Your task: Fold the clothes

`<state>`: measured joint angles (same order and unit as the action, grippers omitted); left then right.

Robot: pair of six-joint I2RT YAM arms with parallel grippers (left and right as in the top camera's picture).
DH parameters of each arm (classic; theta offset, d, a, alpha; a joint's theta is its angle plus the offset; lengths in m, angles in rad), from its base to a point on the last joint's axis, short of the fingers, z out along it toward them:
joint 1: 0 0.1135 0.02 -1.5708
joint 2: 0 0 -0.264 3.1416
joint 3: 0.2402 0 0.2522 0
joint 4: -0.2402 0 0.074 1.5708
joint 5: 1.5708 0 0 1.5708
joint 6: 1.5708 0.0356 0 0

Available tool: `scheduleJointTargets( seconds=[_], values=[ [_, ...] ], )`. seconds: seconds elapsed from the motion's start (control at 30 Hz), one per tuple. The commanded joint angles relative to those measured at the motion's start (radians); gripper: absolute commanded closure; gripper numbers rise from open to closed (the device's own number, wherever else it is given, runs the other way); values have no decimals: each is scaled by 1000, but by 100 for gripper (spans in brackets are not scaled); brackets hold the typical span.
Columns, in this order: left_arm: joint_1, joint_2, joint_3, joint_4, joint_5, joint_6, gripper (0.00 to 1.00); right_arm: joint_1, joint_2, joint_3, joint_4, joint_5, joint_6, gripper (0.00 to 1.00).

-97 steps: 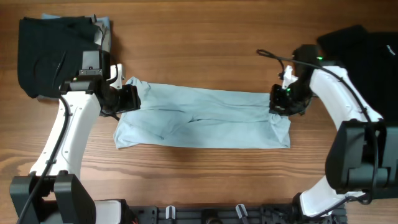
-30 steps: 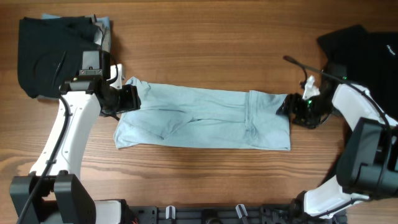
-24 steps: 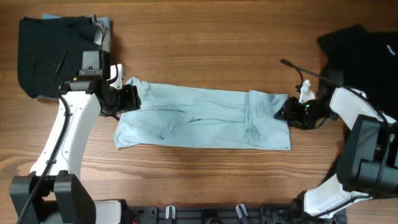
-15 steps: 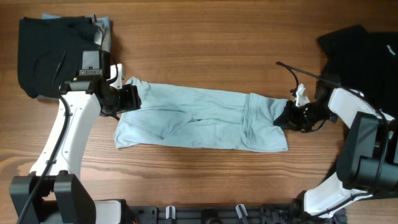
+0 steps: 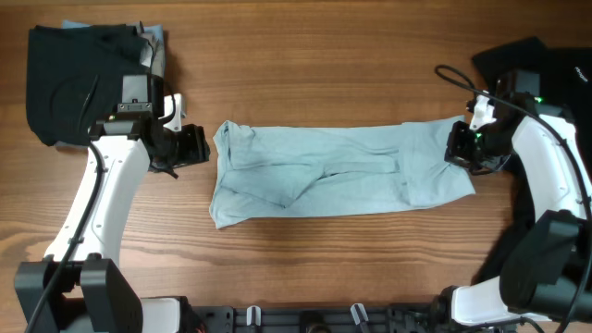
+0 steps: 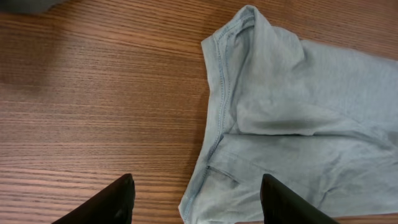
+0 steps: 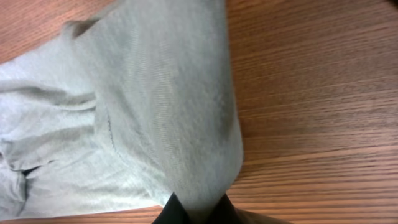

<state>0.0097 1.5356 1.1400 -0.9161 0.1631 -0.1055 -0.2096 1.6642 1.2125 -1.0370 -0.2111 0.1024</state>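
Next, my right gripper carries the shirt's end toward the left in the overhead view onto the shirt's middle and releases, as the shirt lies stretched long.
A pale light-blue T-shirt, folded into a long strip, lies across the middle of the wooden table. My right gripper is shut on its right end; in the right wrist view the cloth bunches and runs down between the fingertips. My left gripper stands open just left of the shirt's left edge. In the left wrist view that hemmed edge lies between and ahead of the spread fingers, not touching them.
A black garment lies folded at the back left, with a strip of light-blue cloth under it. Another black garment is piled at the back right, behind the right arm.
The right gripper shut on the shirt's right end and dragged the whole shirt to the right. Its left edge slid out from the left gripper, which stayed in place and open.
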Motion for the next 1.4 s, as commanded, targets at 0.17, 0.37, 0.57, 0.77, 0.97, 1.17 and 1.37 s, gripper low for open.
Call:
scheduleJointTargets(
  seconds=[0.17,0.37,0.57,0.77,0.97,1.17,1.37],
  values=[
    [-3,10,-8,8,12,23,36,211,-10,9,5,170,160,96],
    [-3,10,-8,8,12,22,36,390,-8,7,24,223,243,96],
    [-3,10,-8,7,12,22,36,530,30,6,77,294,343,96],
    [-3,10,-8,7,12,22,36,620,97,6,145,288,375,95],
    [-3,10,-8,7,12,22,36,682,111,6,182,274,376,88],
    [-3,10,-8,8,12,22,36,691,113,6,195,172,341,89],
    [-3,10,-8,8,12,22,36,690,110,6,177,158,314,64]
  ],
)
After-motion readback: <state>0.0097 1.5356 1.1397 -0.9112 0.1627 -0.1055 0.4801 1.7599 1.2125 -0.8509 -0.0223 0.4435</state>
